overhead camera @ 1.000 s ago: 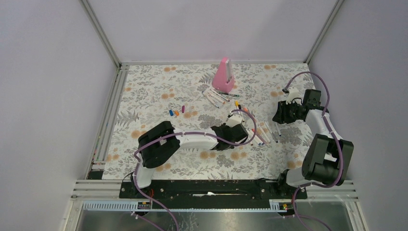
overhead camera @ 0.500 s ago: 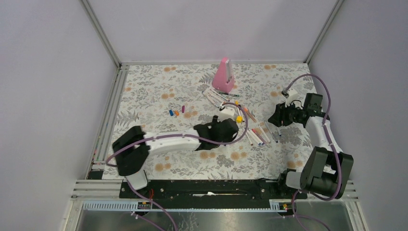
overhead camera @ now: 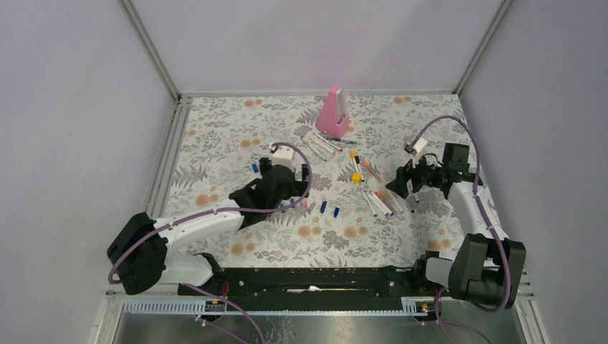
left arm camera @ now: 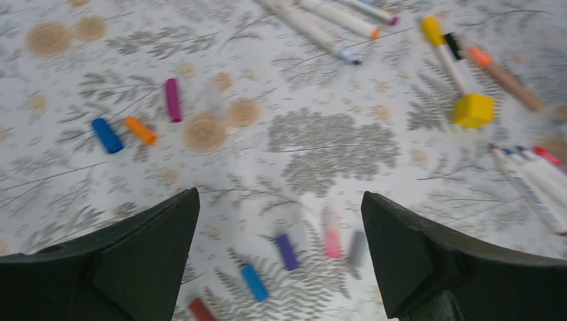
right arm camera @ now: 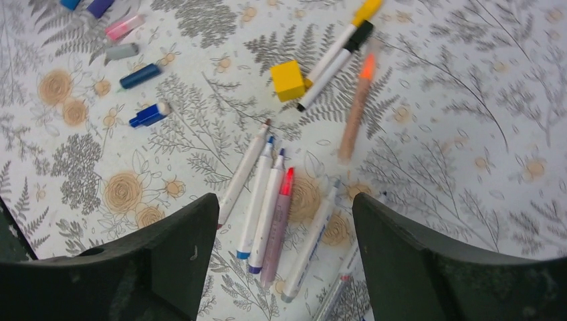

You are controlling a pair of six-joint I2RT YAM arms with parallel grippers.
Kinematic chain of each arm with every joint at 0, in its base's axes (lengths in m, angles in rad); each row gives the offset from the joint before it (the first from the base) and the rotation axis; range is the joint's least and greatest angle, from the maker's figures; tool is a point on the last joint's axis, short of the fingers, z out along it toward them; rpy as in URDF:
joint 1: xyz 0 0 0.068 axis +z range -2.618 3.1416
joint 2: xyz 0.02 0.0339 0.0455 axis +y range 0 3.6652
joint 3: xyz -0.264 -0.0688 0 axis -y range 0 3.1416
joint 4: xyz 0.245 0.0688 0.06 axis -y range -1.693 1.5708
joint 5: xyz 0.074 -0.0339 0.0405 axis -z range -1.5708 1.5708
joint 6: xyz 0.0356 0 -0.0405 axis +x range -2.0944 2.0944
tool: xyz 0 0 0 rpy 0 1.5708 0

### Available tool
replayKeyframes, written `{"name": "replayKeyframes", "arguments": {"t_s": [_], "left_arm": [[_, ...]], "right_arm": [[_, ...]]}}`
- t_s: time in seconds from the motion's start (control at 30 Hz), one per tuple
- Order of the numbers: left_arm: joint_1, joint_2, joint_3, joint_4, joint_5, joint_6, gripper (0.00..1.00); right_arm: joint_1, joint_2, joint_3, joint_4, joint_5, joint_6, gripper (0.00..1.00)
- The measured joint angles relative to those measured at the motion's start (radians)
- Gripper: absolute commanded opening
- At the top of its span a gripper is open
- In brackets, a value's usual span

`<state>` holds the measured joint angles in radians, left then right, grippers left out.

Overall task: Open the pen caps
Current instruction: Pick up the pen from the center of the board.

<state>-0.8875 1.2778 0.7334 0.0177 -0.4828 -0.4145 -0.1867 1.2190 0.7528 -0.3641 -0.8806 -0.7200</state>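
My right gripper reaches outward, down and left in the top view next toward the still-capped orange pen. It then lowers onto the pen's body (overhead camera: 373,173) (right arm camera: 355,119).
Loose pen caps lie on the flowered cloth. In the left wrist view a blue (left arm camera: 107,135), an orange (left arm camera: 141,130) and a purple cap (left arm camera: 173,99) sit far left. My left gripper (left arm camera: 279,194) hangs open and empty above a blurred purple (left arm camera: 286,251), pink (left arm camera: 331,242), grey (left arm camera: 356,247) and blue cap (left arm camera: 254,282). Two dark blue caps (overhead camera: 323,207) lie mid-table. My right gripper (right arm camera: 284,196) is open and empty over several uncapped white pens (right arm camera: 262,197). Two pens still wear a yellow cap (right arm camera: 366,10) and a black cap (right arm camera: 362,31).
A tall pink wedge (overhead camera: 334,112) stands at the back with a bundle of pens (overhead camera: 319,145) in front of it. A yellow cube (overhead camera: 356,177) and an orange pen (right arm camera: 354,110) lie between the two grippers. Metal rails border the cloth on the left.
My left arm has swung left, away from the pen cluster, and its jaws have opened wide. My right gripper has moved left over the pens and opened. Two blue caps now show mid-table.
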Motion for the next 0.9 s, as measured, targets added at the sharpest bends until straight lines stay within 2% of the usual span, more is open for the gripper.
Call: {"name": "replayKeyframes", "arguments": {"t_s": [0.07,0.2,0.3,0.53,0.9], "left_arm": [[0.051,-0.045,-0.097,0.071,-0.008,0.032,0.99],[0.048,-0.138,-0.296,0.221,-0.011,0.077,0.99],[0.046,-0.197,-0.379,0.273,-0.011,0.093,0.99],[0.046,-0.261,-0.406,0.397,-0.011,0.101,0.99],[0.046,-0.241,-0.411,0.427,-0.011,0.102,0.99]], "right_arm": [[0.049,0.018,0.017,-0.017,0.010,-0.038,0.81],[0.134,0.105,0.089,-0.035,0.068,-0.082,0.79],[0.175,0.190,0.162,-0.052,0.126,-0.093,0.76],[0.261,0.411,0.349,-0.073,0.283,-0.074,0.67],[0.320,0.612,0.462,-0.096,0.466,0.008,0.52]]}}
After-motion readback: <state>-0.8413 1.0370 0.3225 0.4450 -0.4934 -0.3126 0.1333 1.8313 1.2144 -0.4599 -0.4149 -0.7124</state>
